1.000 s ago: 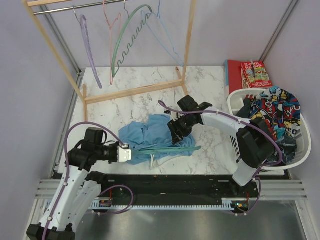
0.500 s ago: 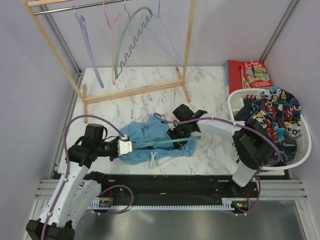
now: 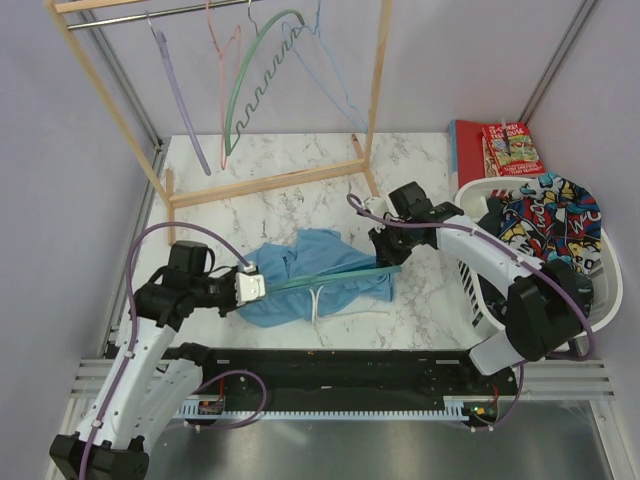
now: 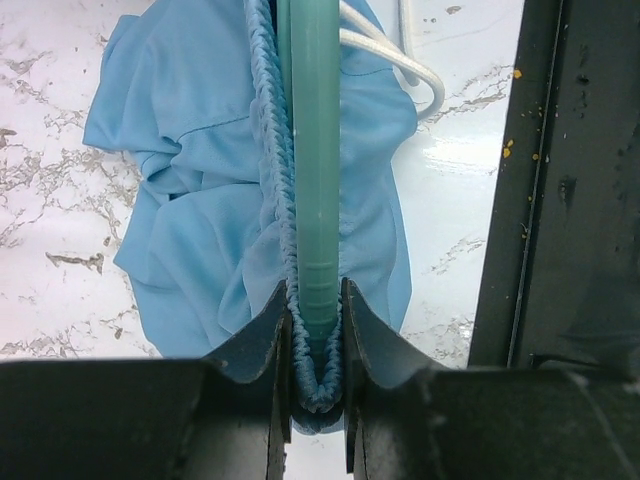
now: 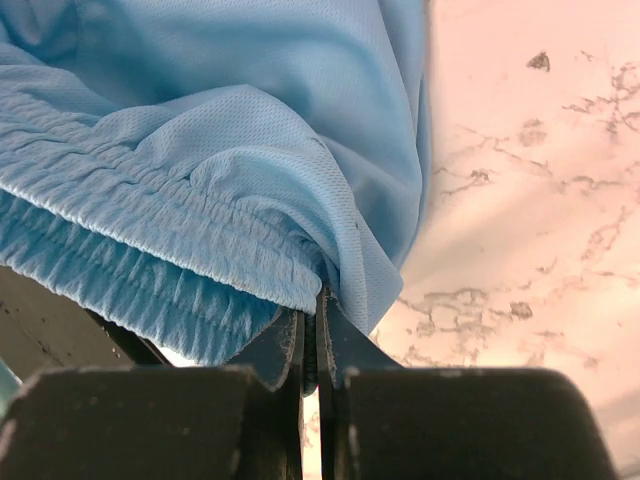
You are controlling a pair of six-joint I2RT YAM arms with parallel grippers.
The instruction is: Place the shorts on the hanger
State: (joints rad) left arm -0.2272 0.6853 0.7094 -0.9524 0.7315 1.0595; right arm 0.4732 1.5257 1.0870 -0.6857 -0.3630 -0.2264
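The right gripper next pulls the waistband of the shorts past the hanger's loose end (image 3: pixel 396 269) and lets it go, since that end is to the gripper's right in the top view.
The light blue shorts (image 3: pixel 320 272) lie crumpled on the marble table. The teal hanger (image 3: pixel 300 284) runs through their elastic waistband. My left gripper (image 3: pixel 256 285) is shut on the hanger's left end, and in the left wrist view the hanger (image 4: pixel 308 150) and the gathered waistband of the shorts (image 4: pixel 190 180) sit together between the jaws of my left gripper (image 4: pixel 316 300). The white drawstring (image 4: pixel 400 60) trails off to the right. My right gripper (image 3: pixel 385 255) is at the right end of the shorts. Seen from the right wrist, my right gripper (image 5: pixel 312 300) is shut on an edge of the shorts (image 5: pixel 230 130).
A wooden rack (image 3: pixel 265 182) at the back carries several other hangers. A white basket (image 3: pixel 470 215) of dark cartoon-print clothes stands at the right, with red books (image 3: pixel 500 148) behind it. A black rail (image 4: pixel 560 200) borders the near table edge.
My right gripper has shut on the edge of the shorts and moved right and back, drawing the fabric along the hanger. The left gripper has kept its hold in place.
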